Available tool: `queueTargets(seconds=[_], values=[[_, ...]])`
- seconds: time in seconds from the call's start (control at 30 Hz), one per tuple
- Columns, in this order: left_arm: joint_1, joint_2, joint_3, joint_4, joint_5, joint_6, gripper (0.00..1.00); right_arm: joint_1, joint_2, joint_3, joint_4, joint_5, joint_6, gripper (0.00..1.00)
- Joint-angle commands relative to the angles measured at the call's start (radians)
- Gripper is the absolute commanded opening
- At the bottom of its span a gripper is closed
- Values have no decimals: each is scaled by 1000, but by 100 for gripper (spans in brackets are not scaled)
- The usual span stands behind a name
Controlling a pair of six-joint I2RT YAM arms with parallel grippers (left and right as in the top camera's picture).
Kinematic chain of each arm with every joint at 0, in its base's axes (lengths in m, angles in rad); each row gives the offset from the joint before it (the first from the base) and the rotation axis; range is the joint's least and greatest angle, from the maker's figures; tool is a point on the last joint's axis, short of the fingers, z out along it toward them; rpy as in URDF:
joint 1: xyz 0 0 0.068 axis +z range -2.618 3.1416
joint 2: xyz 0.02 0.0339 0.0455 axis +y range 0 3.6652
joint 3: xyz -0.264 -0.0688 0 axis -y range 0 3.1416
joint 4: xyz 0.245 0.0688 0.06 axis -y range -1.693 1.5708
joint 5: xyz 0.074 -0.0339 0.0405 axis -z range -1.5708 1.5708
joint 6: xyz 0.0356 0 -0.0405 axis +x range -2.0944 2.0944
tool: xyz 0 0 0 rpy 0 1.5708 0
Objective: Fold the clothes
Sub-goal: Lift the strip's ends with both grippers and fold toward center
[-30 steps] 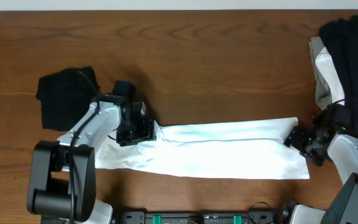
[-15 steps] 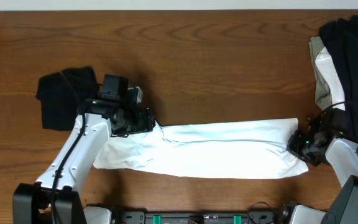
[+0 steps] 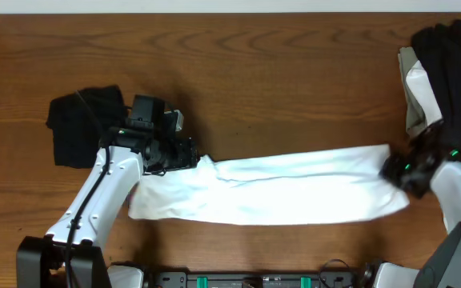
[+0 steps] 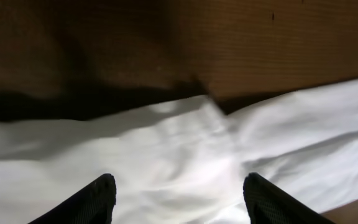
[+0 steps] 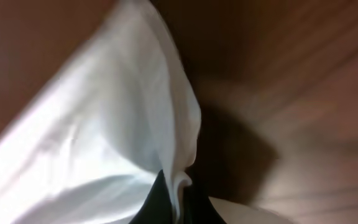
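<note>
My right gripper pulls the folded T-shirt's lifted end toward the clothes pile next, then carries it over the T-shirt toward the middle and opens.
A white T-shirt (image 3: 294,188), one of the clothes, lies folded into a long strip across the front of the table. My left gripper (image 3: 189,156) hovers over the strip's left end, open, its dark fingertips (image 4: 98,193) standing wide apart above the white cloth (image 4: 166,143) without pinching it. At the strip's right end my right gripper (image 3: 390,170) is shut on the cloth. In the right wrist view a fold of the white fabric (image 5: 123,118) is pinched between its closed gripper tips (image 5: 178,186), and the end is lifted off the wood.
A black garment (image 3: 82,124) lies bunched at the left, just behind my left arm. A pile of black, beige and white clothes (image 3: 446,72) sits at the back right corner. Bare brown wood (image 3: 278,72) fills the back of the table.
My right gripper has closed on the shirt's right end and drawn it up and to the right, shifting the strip. My left arm rose at first, then held still.
</note>
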Motion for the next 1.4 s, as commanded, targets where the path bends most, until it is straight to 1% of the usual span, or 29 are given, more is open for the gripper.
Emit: queueTargets(seconds=[0.0, 0.17, 0.33, 0.53, 0.73, 0.97, 1.13, 1.37], values=[[5, -8, 21, 7, -11, -10, 68, -56, -5, 143, -45, 93, 13, 1], [5, -8, 21, 13, -11, -10, 68, -89, -5, 297, -147, 174, -13, 1], [5, -8, 21, 13, -11, -10, 68, -57, -5, 386, -274, 169, -27, 1], [5, -8, 21, 6, -11, -10, 68, 95, -5, 395, -375, 174, -26, 1], [5, -8, 21, -11, -11, -13, 68, 280, -5, 395, -418, 174, 48, 1], [5, -8, 21, -34, -11, -60, 68, 472, -5, 393, -443, 175, 132, 1], [5, -8, 21, -43, -11, -63, 68, 563, 10, 389, -444, 181, 192, 1], [5, -8, 21, -48, -11, -63, 68, 678, 91, 389, -450, 181, 247, 1]])
